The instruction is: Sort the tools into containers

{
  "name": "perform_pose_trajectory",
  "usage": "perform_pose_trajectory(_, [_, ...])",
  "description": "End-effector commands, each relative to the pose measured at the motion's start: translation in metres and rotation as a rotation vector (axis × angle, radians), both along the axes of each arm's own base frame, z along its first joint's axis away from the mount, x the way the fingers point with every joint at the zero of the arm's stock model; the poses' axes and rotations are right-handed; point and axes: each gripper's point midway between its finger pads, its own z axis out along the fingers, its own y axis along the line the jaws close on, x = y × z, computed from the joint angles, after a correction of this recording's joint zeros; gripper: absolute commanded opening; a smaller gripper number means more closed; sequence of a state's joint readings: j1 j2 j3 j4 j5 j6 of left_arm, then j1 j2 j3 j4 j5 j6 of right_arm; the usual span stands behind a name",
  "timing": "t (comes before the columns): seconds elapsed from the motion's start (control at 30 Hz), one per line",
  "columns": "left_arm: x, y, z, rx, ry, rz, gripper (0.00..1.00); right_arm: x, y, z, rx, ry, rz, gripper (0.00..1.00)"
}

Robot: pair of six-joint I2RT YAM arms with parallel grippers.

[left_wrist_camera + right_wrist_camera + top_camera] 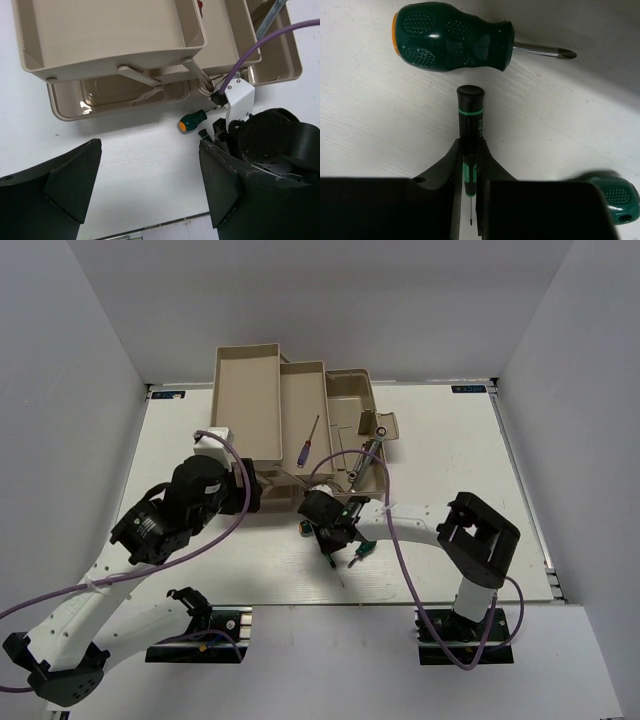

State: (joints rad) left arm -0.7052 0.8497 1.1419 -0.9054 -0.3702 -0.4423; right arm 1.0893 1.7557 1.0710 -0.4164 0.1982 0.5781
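I will next lift the black-and-green screwdriver in my right gripper, move it outward over the middle tray [297, 423] and let it go, because that higher tray already holds a screwdriver.
My right gripper [470, 146] is shut on a thin black-and-green screwdriver [470, 112] lying on the table, its handle end sticking out past the fingertips. Just beyond lies a stubby green screwdriver [452, 37] with an orange cap, and another green handle [615, 197] shows at the lower right. In the top view the right gripper [332, 532] is in front of the beige toolbox [248, 380]. A blue-handled screwdriver [308, 443] lies in its middle tray and a silver wrench [368, 453] in its right part. My left gripper [145, 185] stands open over bare table with nothing between its fingers.
The toolbox's tiered trays [110, 35] overhang its base [65, 107] just beyond the left gripper. The right arm's wrist [275, 150] and purple cable [250, 50] are close to my left gripper's right finger [225, 185]. The table's near edge lies just below.
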Motion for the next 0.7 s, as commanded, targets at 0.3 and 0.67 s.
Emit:
perform_pose_trajectory(0.3, [-0.009, -0.049, -0.041, -0.052, 0.079, -0.238, 0.79, -0.017, 0.003, 0.106, 0.290, -0.130, 0.288, 0.00])
perform_pose_trajectory(0.67, [-0.007, -0.093, -0.094, -0.006, 0.173, -0.450, 0.39, 0.029, -0.022, 0.213, 0.400, -0.498, 0.367, 0.00])
